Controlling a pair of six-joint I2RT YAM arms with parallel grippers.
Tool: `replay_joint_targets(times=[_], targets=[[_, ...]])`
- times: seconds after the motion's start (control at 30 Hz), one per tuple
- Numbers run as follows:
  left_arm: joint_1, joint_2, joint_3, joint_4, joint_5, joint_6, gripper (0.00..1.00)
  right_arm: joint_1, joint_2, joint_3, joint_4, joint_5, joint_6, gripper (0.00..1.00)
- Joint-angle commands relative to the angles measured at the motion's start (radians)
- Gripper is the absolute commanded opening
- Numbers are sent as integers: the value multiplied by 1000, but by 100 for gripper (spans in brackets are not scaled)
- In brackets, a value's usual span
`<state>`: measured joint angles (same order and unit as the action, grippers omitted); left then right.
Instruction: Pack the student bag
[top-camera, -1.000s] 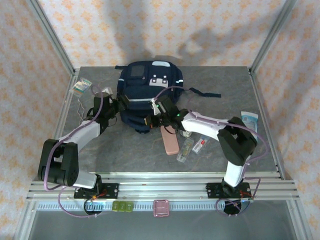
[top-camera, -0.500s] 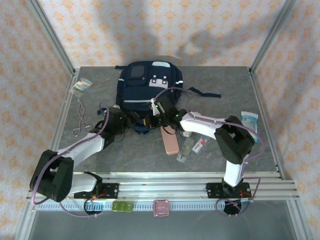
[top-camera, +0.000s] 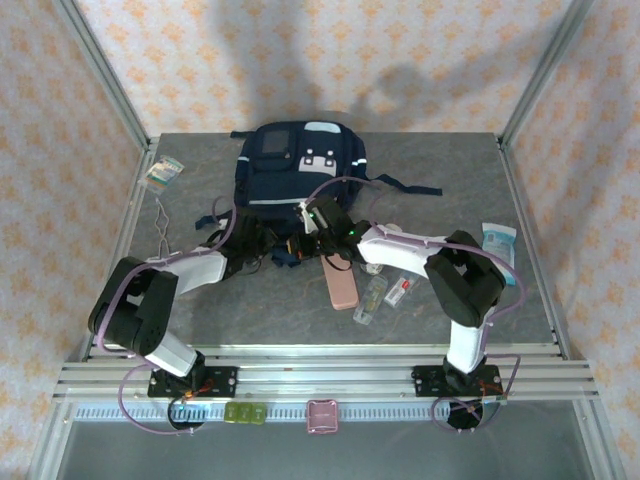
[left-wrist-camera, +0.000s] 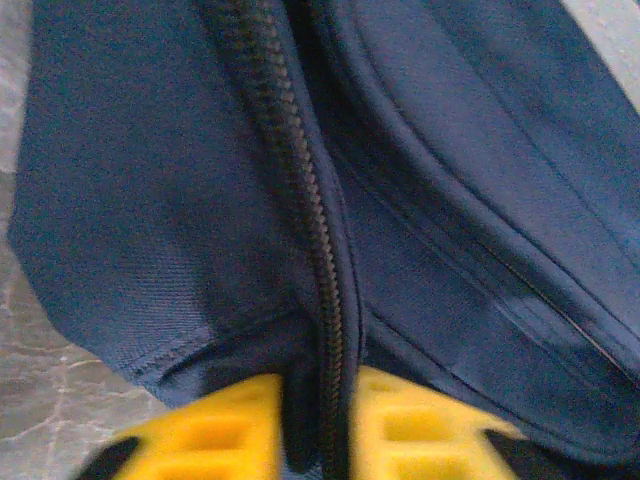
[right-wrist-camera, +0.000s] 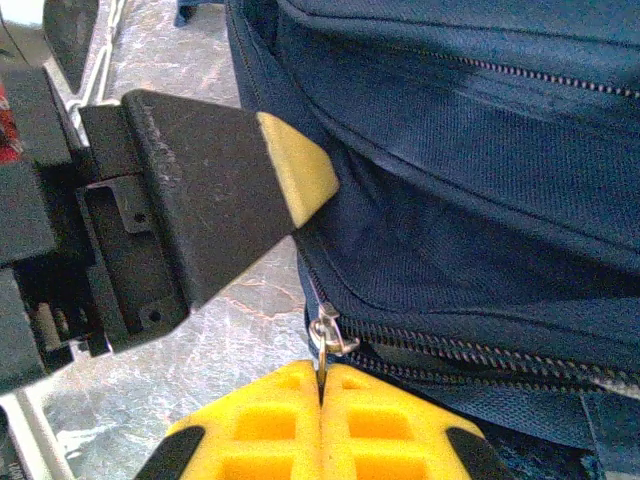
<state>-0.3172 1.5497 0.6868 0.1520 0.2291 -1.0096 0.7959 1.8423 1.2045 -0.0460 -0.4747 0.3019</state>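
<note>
Next, my right gripper pulls the metal zipper pull along the bag's zippered near edge (right-wrist-camera: 480, 350), the way the teeth run, away from my left gripper, then releases it.
The student bag (top-camera: 300, 165), a navy backpack with pale patches, lies flat at the back middle of the table. My left gripper (top-camera: 262, 244) is at the bag's near left corner. In the left wrist view it (left-wrist-camera: 320, 405) is shut on the bag's zippered edge (left-wrist-camera: 318, 250), with fabric and zipper teeth pinched between the yellow pads (left-wrist-camera: 215, 435). My right gripper (top-camera: 297, 243) sits just right of it at the near edge. It (right-wrist-camera: 321, 385) is shut on the metal zipper pull (right-wrist-camera: 325, 340) of the student bag (right-wrist-camera: 470, 150). The left gripper's finger (right-wrist-camera: 220, 195) shows close by.
A pink case (top-camera: 340, 285) and two clear packets (top-camera: 372, 298) lie right of the grippers. A tissue pack (top-camera: 497, 240) rests near the right edge. A small packet (top-camera: 163, 172) and a thin pale cord (top-camera: 160, 215) lie at the left. Bag straps (top-camera: 405, 186) trail to the right.
My left arm swung from the bag's left side in to its near edge and shut on the zippered fabric. The right gripper held still on the zipper pull.
</note>
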Motion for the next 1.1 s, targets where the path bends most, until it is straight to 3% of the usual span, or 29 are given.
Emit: replay_joint_targets(times=[0.0,0.2,0.47,0.8,1.07], targets=[[-3,30,25,52,3,12,0,28,-15,4,-27,-2,-42,0],[8,-43,14,35,-18,61,0,-22,-61,-25,-125,102,-43,0],[57,-123,-14,8,22,116,0,-198,-162,-150,-179,269,-66,0],[70,-163,3,-26,30,174,0,-243,-106,-107,-85,485,-24,0],[88,-212,-31,-42,37,190,0,-363,-8,-39,45,479,65,0]])
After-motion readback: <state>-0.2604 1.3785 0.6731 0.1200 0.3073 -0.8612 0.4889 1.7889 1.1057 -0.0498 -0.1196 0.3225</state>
